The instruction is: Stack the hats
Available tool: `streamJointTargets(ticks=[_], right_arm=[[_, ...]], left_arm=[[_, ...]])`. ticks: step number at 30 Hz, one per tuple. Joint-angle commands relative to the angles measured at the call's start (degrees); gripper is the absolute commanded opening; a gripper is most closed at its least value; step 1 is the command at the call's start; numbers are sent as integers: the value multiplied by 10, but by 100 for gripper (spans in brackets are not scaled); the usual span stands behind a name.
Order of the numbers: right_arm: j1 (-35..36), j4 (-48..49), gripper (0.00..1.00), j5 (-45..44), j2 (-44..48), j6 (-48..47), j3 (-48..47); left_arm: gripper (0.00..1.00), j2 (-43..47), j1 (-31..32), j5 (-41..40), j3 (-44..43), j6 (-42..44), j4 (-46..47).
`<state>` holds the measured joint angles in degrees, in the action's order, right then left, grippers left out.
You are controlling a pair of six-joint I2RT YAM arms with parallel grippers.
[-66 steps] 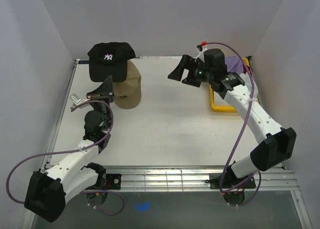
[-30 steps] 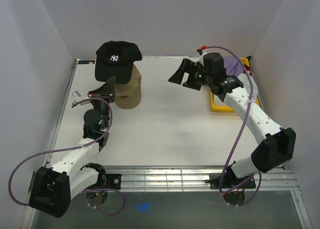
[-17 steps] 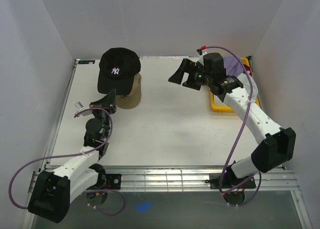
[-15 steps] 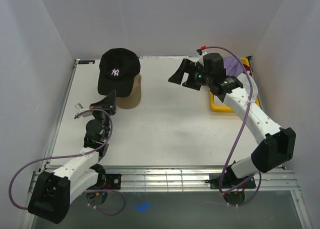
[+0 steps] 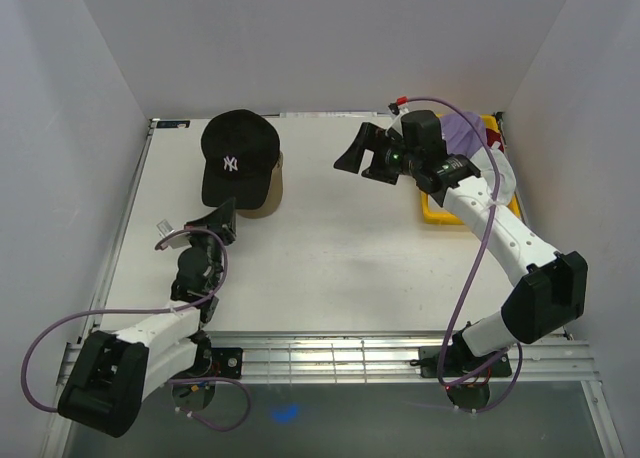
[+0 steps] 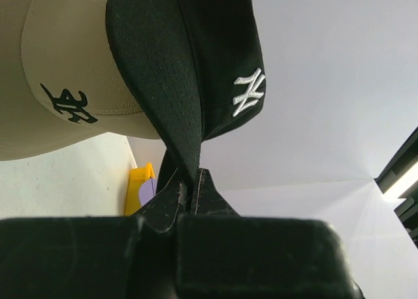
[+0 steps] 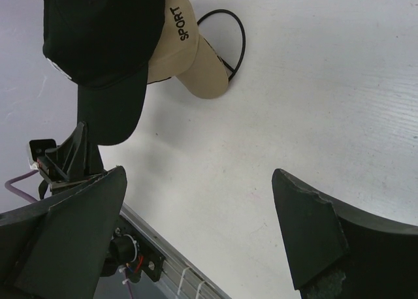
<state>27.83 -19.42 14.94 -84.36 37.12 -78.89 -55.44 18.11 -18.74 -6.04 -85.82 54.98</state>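
Note:
The tan cap shows to the right of my left gripper in the top view. I need to move my left gripper down that way next and let go of the black cap's edge.
A black cap with a white logo point(image 5: 238, 165) hangs over a tan cap point(image 5: 268, 193) at the table's back left. My left gripper point(image 5: 224, 216) is shut on the black cap's brim; in the left wrist view the brim point(image 6: 163, 103) runs down into my closed jaws, with the tan cap point(image 6: 59, 96) behind it. The right wrist view shows the black cap point(image 7: 98, 44) over the tan cap point(image 7: 189, 57). My right gripper point(image 5: 355, 153) is open and empty above the table's middle back. A lavender cap point(image 5: 462, 128) and a dark red cap point(image 5: 493, 138) lie in the yellow tray.
A yellow tray point(image 5: 440, 210) stands at the back right under my right arm. White walls close in the table on three sides. A metal rail point(image 5: 340, 356) runs along the near edge.
My left gripper has pulled back toward the near edge and brought the black cap down and right over the tan cap. My right gripper has barely moved.

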Motion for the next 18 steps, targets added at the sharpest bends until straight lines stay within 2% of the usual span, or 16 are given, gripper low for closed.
streamJointTargets(ticks=[1, 18], right_arm=[[3, 25, 97, -5, -3, -5, 8], [4, 29, 97, -11, 2, -9, 28]], left_arm=[[0, -13, -3, 13, 7, -4, 6], [0, -77, -3, 11, 9, -36, -60]])
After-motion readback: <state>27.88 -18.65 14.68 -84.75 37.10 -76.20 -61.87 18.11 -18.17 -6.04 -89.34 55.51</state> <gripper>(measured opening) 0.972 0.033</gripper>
